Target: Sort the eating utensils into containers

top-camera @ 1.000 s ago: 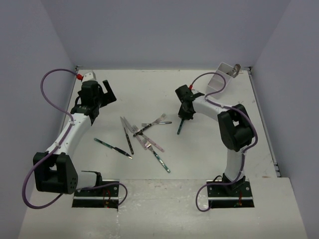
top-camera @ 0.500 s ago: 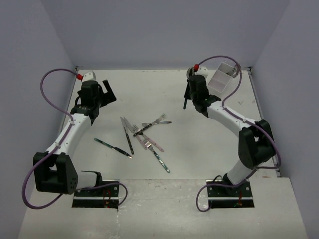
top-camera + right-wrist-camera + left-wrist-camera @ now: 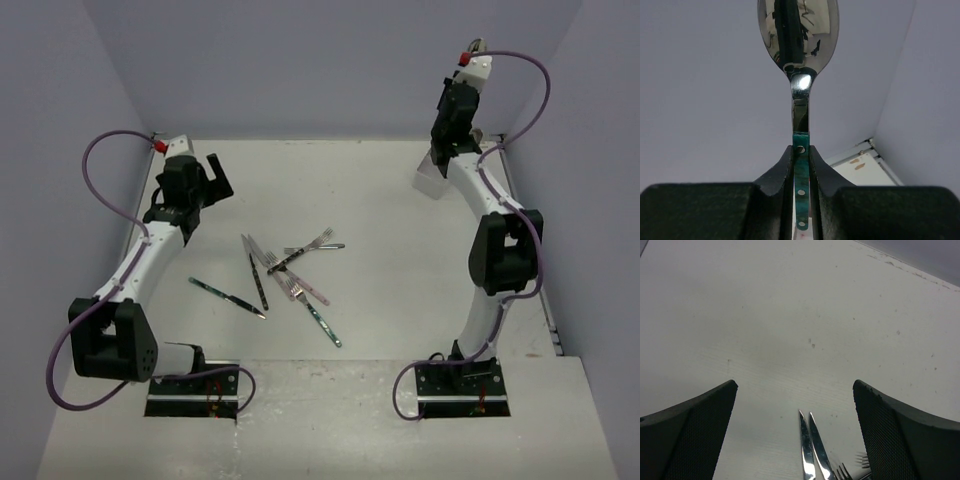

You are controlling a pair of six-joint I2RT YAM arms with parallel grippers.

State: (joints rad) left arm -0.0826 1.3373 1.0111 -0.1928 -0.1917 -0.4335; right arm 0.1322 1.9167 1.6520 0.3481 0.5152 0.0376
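Observation:
The spoon is still raised high above the white bin. It goes down next as my right gripper moves down, tipping downward, over the bin's far end [image 3: 438, 163] to open.
My right gripper [image 3: 800, 150] is shut on the dark green handle of a spoon [image 3: 799, 35], whose shiny bowl points away from it toward the wall. In the top view the right gripper [image 3: 450, 135] is raised at the back right, just above the white bin [image 3: 428, 180], which the arm partly hides. Several forks and knives [image 3: 285, 265] lie scattered mid-table. My left gripper [image 3: 210, 178] is open and empty at the back left. In the left wrist view two knife blades [image 3: 812, 450] and fork tines [image 3: 842, 472] lie between its spread fingers [image 3: 900, 430].
The walls close in at the back and both sides. A lone dark-handled knife [image 3: 228, 297] lies left of the pile. A long fork [image 3: 318, 318] lies nearest the front edge. The table's back right corner [image 3: 862, 162] shows below the spoon.
My right arm has swung from mid-table up and back to the back right corner above the bin, carrying the green-handled spoon. The left arm has barely moved.

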